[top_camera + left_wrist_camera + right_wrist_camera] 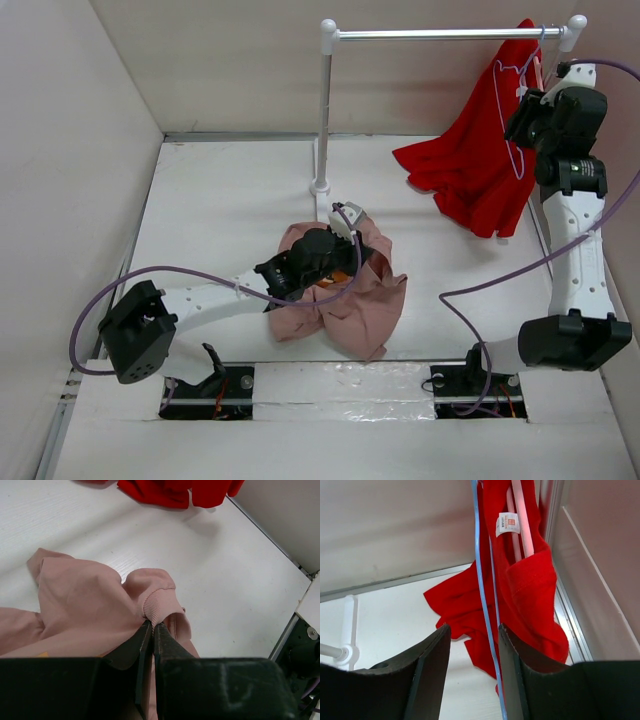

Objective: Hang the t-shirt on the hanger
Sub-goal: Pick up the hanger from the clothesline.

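The lavender hanger's wire is already between the fingers of the robot's right gripper, so the gripper will move outward toward the red garment next and then close on the wire.
The dusty pink t-shirt point(345, 300) lies crumpled on the white table near the middle. My left gripper point(350, 222) is shut on its ribbed collar point(156, 607), with the cloth bunched at the fingertips. The thin pale lavender hanger point(512, 120) hangs from the rail at the back right, against a red garment. In the right wrist view its wire point(484, 595) runs down between my right gripper's open fingers point(474, 630), close to the right finger. I cannot tell whether the wire touches it.
A bright red garment point(480, 170) hangs from the white rail point(450, 33) and pools on the table at the back right. The rail's post point(324, 110) stands just behind the pink shirt. Walls close in on the left, back and right.
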Robot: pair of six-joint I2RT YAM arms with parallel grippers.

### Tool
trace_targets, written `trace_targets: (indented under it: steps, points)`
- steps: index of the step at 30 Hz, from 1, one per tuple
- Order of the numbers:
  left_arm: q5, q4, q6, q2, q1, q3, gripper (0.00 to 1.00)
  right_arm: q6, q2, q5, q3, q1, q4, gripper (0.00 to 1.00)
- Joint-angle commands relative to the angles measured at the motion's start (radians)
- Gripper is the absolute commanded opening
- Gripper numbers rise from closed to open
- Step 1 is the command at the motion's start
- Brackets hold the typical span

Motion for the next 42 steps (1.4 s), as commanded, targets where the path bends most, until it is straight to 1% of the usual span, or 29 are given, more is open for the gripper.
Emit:
trace_targets:
  steps: [1,5,7,8,9,10,17,18,21,23,24,27,33,38,41,42]
  points:
    - [0.021,0.068,0.015,-0.051,0.001,-0.011,0.0,-0.027,0.009,0.042,0.019,-0.004,0.058,0.48]
    - [0.027,0.067,0.016,-0.039,0.001,-0.007,0.0,-0.027,0.038,0.045,0.019,-0.004,0.078,0.46]
    - [0.032,0.075,0.018,-0.036,0.001,-0.01,0.0,-0.027,0.047,0.076,0.023,-0.004,0.082,0.43]
    - [0.032,0.072,0.018,-0.032,0.001,-0.008,0.0,-0.027,0.049,0.082,0.023,-0.004,0.098,0.41]
    - [0.032,0.07,0.019,-0.032,0.001,-0.007,0.0,-0.03,0.05,0.082,0.026,-0.004,0.101,0.35]
    - [0.032,0.067,0.019,-0.034,0.001,-0.005,0.0,-0.031,0.059,0.07,0.035,-0.004,0.101,0.33]
    - [0.024,0.068,0.024,-0.039,0.001,-0.008,0.0,-0.055,0.099,0.091,0.069,-0.004,0.079,0.33]
    - [0.026,0.072,0.024,-0.042,0.001,-0.013,0.0,-0.059,0.101,0.093,0.071,-0.004,0.079,0.29]
    - [0.023,0.067,0.025,-0.04,0.001,-0.008,0.0,-0.052,0.104,0.105,0.071,0.005,0.081,0.09]
    - [0.03,0.07,0.027,-0.043,0.001,-0.01,0.0,-0.051,0.099,0.108,0.071,0.005,0.085,0.02]
    - [0.03,0.073,0.025,-0.042,0.001,-0.013,0.0,-0.053,0.095,0.116,0.072,0.014,0.088,0.0]
    - [0.027,0.067,0.029,-0.034,0.001,-0.007,0.0,-0.064,0.095,0.128,0.1,0.014,0.09,0.0]
    - [0.027,0.07,0.029,-0.037,0.001,-0.01,0.0,-0.084,0.076,0.093,0.164,0.014,0.084,0.0]
    - [0.029,0.075,0.027,-0.029,0.001,-0.01,0.0,-0.084,-0.014,0.029,0.072,0.023,0.142,0.0]
    - [0.047,0.081,0.019,-0.026,0.01,-0.011,0.0,-0.062,-0.048,0.004,-0.006,0.023,0.16,0.0]
    - [0.05,0.085,0.016,-0.028,0.019,-0.014,0.0,-0.049,-0.075,-0.035,-0.055,0.023,0.168,0.0]
